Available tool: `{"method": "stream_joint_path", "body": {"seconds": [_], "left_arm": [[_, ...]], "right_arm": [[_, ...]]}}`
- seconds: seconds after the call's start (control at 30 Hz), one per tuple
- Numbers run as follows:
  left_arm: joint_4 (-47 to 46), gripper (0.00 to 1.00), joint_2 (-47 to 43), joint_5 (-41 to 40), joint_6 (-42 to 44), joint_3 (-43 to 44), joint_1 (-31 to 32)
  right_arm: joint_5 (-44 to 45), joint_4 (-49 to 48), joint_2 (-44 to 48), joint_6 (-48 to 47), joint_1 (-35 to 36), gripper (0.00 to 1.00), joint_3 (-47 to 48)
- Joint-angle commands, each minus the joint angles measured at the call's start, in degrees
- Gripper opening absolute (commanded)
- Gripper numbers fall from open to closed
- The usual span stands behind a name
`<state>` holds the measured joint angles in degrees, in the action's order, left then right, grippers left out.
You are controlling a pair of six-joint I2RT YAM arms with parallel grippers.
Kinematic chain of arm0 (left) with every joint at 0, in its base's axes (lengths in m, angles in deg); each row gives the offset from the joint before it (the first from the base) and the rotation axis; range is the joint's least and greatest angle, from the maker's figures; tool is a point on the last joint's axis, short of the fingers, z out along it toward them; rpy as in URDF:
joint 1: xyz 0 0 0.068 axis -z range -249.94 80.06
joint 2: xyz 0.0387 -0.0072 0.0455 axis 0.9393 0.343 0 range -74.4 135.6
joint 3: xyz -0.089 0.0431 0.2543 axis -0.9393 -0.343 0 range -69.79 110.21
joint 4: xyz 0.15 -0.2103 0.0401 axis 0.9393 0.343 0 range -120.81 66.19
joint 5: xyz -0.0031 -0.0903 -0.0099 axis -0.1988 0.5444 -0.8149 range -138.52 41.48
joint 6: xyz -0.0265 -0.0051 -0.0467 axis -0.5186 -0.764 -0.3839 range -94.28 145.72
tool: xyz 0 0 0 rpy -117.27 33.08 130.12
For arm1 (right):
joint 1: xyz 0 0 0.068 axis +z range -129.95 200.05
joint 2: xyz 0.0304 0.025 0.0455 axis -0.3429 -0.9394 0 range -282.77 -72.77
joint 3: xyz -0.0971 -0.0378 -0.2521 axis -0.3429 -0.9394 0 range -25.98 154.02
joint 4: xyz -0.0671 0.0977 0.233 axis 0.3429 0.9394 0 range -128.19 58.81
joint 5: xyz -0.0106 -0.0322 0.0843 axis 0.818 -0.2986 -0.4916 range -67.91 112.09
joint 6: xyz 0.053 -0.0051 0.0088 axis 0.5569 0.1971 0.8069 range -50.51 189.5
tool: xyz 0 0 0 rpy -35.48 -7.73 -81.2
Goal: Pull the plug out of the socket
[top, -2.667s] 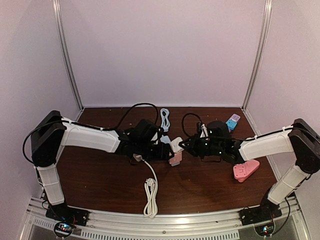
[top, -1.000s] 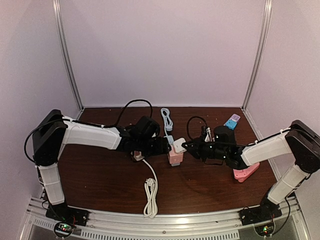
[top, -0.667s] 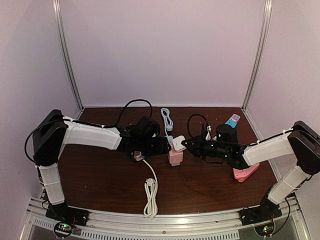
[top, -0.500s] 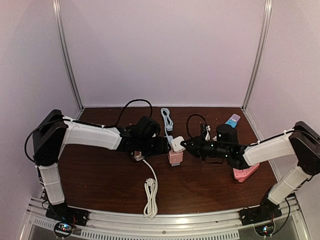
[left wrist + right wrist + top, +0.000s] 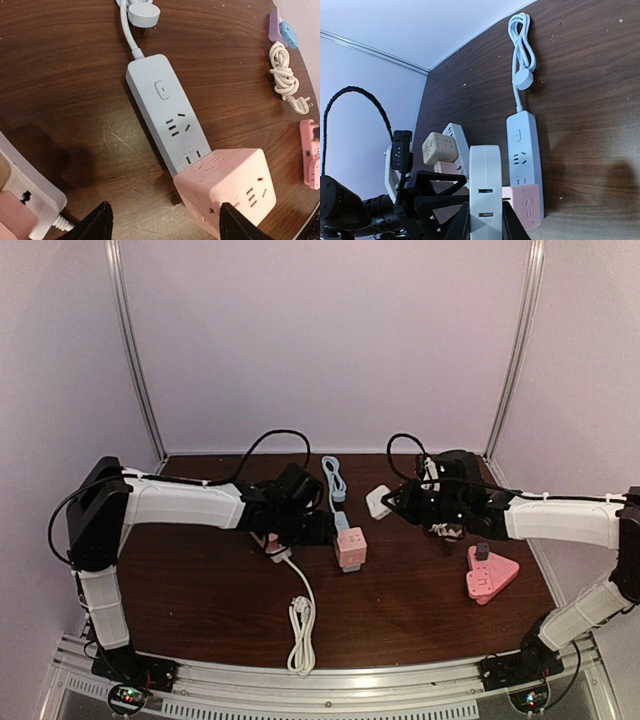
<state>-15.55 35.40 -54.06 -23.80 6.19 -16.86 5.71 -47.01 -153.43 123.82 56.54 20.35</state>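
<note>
The white plug goes down next onto the bare tabletop below my right gripper, beside the light blue power strip point(image 5: 522, 155), as my right gripper turns downward, lowers and releases it.
The white plug point(image 5: 378, 502) is off the pink cube socket point(image 5: 350, 547) and held in the air behind and to the right of it. My right gripper point(image 5: 392, 503) is shut on the white plug point(image 5: 485, 192), with a finger point(image 5: 461, 225) on each side. The pink cube socket point(image 5: 522, 205) stands on the end of a light blue power strip point(image 5: 522, 155). My left gripper point(image 5: 322, 530) is open just left of the cube. In the left wrist view the pink cube point(image 5: 227, 187) lies by the right finger point(image 5: 235, 227).
A white power strip point(image 5: 275, 548) with a beige cube point(image 5: 439, 147) on it lies under the left arm, and its white cable point(image 5: 300, 620) runs toward the front. A pink triangular socket point(image 5: 490, 578) lies at the right. The light blue strip's cable point(image 5: 331, 475) lies at the back.
My right gripper has lifted the white plug off the pink cube and carried it up and to the back right. My left gripper has drawn back a little to the left.
</note>
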Motion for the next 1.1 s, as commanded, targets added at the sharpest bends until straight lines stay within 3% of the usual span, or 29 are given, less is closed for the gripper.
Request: {"method": "stream_joint_path", "body": {"seconds": [0.0, 0.23, 0.5, 0.8, 1.07], "left_arm": [[4.8, 0.76, -1.5, -3.2, 4.3, 2.6, -0.6], [6.6, 0.81, -8.4, -5.0, 6.0, 1.5, -0.6], [7.9, 0.85, -21.2, -7.5, 5.1, -7.7, -0.9], [10.0, 0.86, -30.7, -8.4, 4.9, -13.6, -1.9], [11.0, 0.86, -31.9, -7.7, 6.0, -13.4, -2.1]], "right_arm": [[14.6, 20.1, -0.8, -13.5, -0.4, 0.00, 6.8], [30.3, 28.7, -9.6, -24.7, -0.8, 0.00, 18.2], [44.2, 34.9, -26.0, -33.4, -1.1, 0.00, 31.4], [51.8, 37.5, -37.2, -38.9, -1.3, 0.04, 39.3], [51.5, 37.2, -41.4, -40.5, -1.4, 0.09, 41.8]]}}
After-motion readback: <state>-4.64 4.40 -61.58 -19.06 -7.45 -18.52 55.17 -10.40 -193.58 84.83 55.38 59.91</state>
